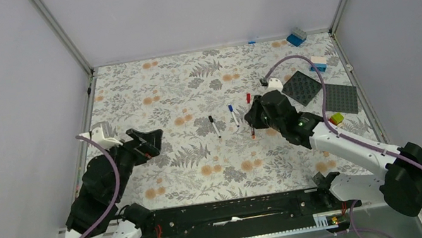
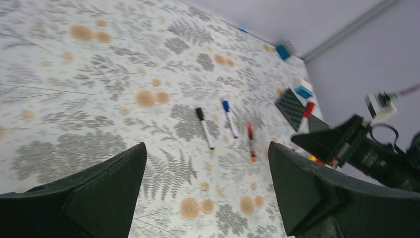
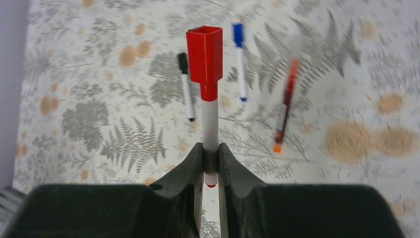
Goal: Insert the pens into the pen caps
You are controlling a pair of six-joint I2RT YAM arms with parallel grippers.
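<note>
My right gripper will put the white pen (image 3: 210, 121) back down on the open table beside the red-orange pen next, because the pen already has on its red cap (image 1: 248, 98).
My right gripper (image 3: 210, 151) is shut on a white pen (image 3: 210, 121) that wears a red cap (image 3: 204, 54) on its far end; it is held above the floral table. From above, this gripper (image 1: 254, 115) sits right of centre with the red cap (image 1: 248, 98) poking out. Three pens lie on the table: a black-capped one (image 1: 214, 126), a blue-capped one (image 1: 233, 115) and a red-orange one (image 1: 252, 131). My left gripper (image 2: 205, 188) stands open and empty, well to their left (image 1: 151, 142).
Two dark grey baseplates (image 1: 304, 86) (image 1: 341, 98) lie at the right. Toy bricks sit near them: blue (image 1: 296, 36) at the back corner, white and blue (image 1: 317, 64), green and red (image 1: 337, 118). Walls enclose the table.
</note>
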